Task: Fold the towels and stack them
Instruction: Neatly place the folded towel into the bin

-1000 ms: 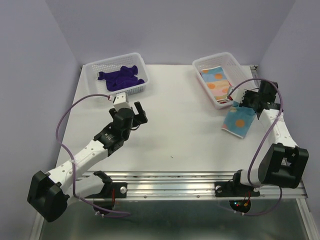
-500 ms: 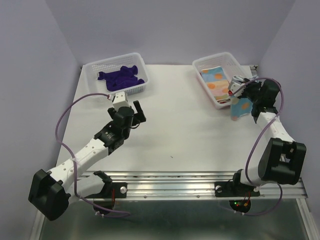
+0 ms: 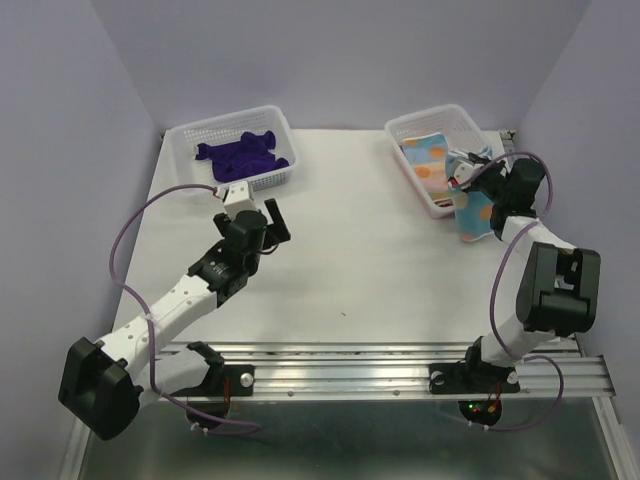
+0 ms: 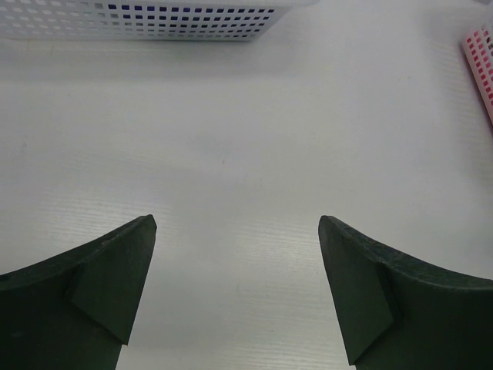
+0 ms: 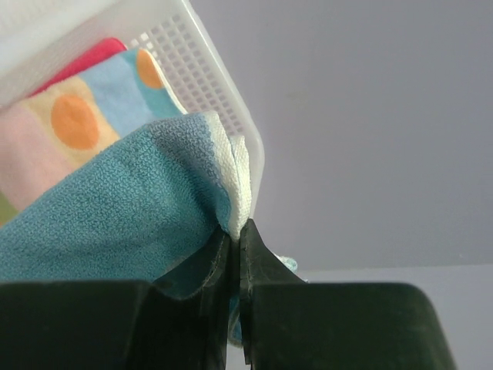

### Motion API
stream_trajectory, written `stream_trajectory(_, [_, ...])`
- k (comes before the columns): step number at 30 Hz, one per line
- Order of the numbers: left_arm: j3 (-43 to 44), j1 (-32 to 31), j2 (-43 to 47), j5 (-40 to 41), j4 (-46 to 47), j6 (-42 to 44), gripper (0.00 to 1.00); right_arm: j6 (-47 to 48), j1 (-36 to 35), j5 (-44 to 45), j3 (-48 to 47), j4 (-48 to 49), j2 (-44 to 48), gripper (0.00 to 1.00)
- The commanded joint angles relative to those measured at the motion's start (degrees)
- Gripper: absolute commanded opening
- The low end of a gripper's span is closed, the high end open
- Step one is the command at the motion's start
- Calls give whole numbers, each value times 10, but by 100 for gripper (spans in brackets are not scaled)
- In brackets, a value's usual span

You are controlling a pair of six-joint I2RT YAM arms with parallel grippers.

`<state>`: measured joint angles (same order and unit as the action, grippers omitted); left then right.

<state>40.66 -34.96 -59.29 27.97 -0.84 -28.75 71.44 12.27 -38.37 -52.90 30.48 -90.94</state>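
Note:
My right gripper holds a towel that hangs beyond the rim of the basket, so I will next move my gripper outward and to the left in the top view, over the folded spotted towel (image 3: 430, 160) (image 5: 73, 119).
My right gripper (image 3: 468, 186) (image 5: 237, 231) is shut on a corner of a light blue towel with orange spots (image 3: 474, 214) (image 5: 115, 208). The towel hangs from it just beside the near right rim of the right white basket (image 3: 437, 207) (image 5: 208, 69). Inside that basket lies a folded spotted towel (image 3: 430, 160) (image 5: 73, 119) with a pink-red edge beneath it. Dark purple towels (image 3: 243, 152) lie crumpled in the left white basket (image 3: 185, 135) (image 4: 154, 19). My left gripper (image 3: 262, 215) (image 4: 237, 293) hovers open over bare table in front of that basket, with nothing between its fingers (image 4: 115, 285).
The white table (image 3: 350, 250) runs between the two baskets. Lilac walls close in the back and both sides. A metal rail (image 3: 400, 355) lies along the near edge, with purple cables looping off both arms.
My right gripper has lifted the spotted towel off the table and carried it back and to the left, up against the right basket. The left gripper has barely shifted.

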Motion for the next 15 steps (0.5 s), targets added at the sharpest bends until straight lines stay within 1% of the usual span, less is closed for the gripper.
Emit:
stream_trajectory(1, [32,5,-7,18,13,12,99,-31,-33,-6,-46,102,-30,1])
stream_trajectory(6, [38,9,-11,21,10,21,99,-59,-51,33,-73,161,-93,1])
stream_trajectory(7, [40,10,-12,21,9,23,99,-66,-53,38,-75,194,-102,1])
stream_trajectory(8, [41,11,-14,21,9,24,99,-68,-53,44,-79,207,-111,1])
stream_trajectory(12, [42,15,-20,22,9,23,99,-78,-57,57,-98,242,-148,1])
stream_trajectory(15, [45,17,-27,24,9,24,99,-98,-58,62,-110,290,-179,1])
